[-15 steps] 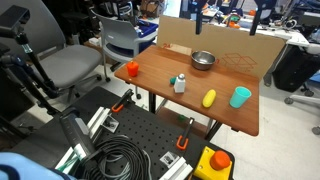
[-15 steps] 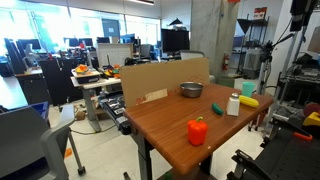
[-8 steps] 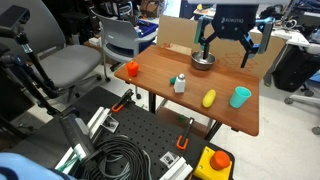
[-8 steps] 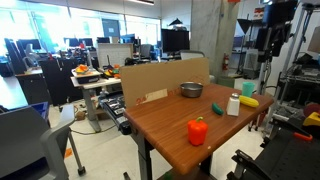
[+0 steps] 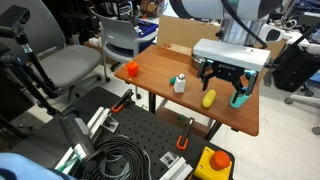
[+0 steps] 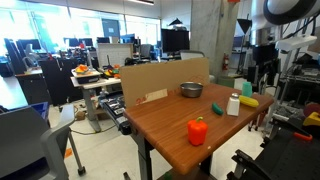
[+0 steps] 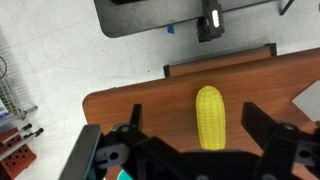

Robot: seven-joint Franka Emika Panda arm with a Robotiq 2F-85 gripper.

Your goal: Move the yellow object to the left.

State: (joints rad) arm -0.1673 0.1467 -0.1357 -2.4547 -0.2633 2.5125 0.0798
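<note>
The corn-like oblong is below the robot's open gripper, toward the white bottle, so the gripper needs to go down that way next until its fingers are on both sides of the oblong's ridged middle.
The yellow object [image 5: 209, 98] is a ridged, corn-like oblong lying on the wooden table [image 5: 160, 65], between the white bottle [image 5: 179, 84] and the teal cup. My gripper [image 5: 222, 92] hangs just above it, open and empty. In the wrist view the yellow object [image 7: 210, 117] lies between my spread fingers, nearer the right one, with my gripper [image 7: 192, 108] not touching it. In an exterior view the yellow object [image 6: 248, 102] lies at the table's far right edge under my gripper [image 6: 265, 78]. The teal cup is partly hidden behind my gripper.
A metal bowl [image 5: 203, 60] and a cardboard sheet [image 5: 180, 35] stand at the table's back. An orange-red object [image 5: 132, 69] sits at the opposite end of the table. Chairs [image 5: 70, 65], cables [image 5: 125, 160] and clamps [image 5: 185, 140] lie off the table.
My arm has come into view and dropped from high up to low over the yellow object. The objects on the table have not moved.
</note>
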